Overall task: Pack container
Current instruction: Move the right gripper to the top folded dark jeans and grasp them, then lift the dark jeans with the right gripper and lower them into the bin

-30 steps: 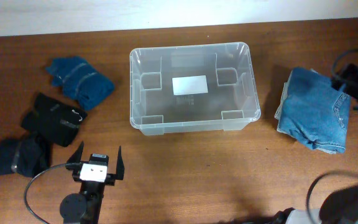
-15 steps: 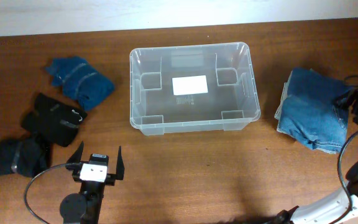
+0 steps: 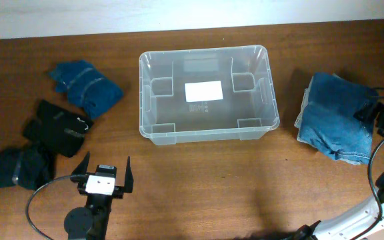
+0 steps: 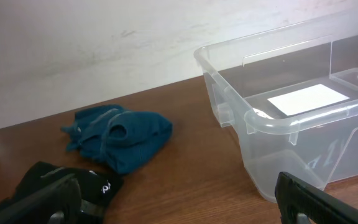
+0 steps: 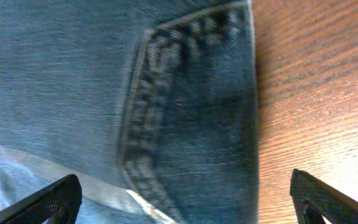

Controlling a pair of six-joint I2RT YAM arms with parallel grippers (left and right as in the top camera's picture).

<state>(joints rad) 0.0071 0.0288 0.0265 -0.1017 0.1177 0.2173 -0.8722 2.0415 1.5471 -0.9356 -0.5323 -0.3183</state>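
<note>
I should next lower my right gripper onto the jeans' dark edge fold (image 3: pixel 361 121) (image 5: pixel 197 171) beside the cable and close there, since that fold is already between its wide-open fingers.
The clear plastic container (image 3: pixel 205 93) stands empty in the middle of the table, a white label on its base; it also shows in the left wrist view (image 4: pixel 303 118). Folded blue jeans (image 3: pixel 335 117) lie to its right and fill the right wrist view (image 5: pixel 135 93). My right gripper (image 3: pixel 379 120) is open, right at the jeans' right edge, its fingers wide apart over the denim. My left gripper (image 3: pixel 103 175) is open and empty at the front left, pointing toward the container.
A folded teal garment (image 3: pixel 85 85) lies at the left, also seen in the left wrist view (image 4: pixel 120 137). Black garments (image 3: pixel 57 128) and a dark bundle (image 3: pixel 22 168) lie below it. A cable loops at the right table edge (image 3: pixel 379 160).
My right gripper has come down from the far right edge onto the right side of the jeans. The left arm has not moved.
</note>
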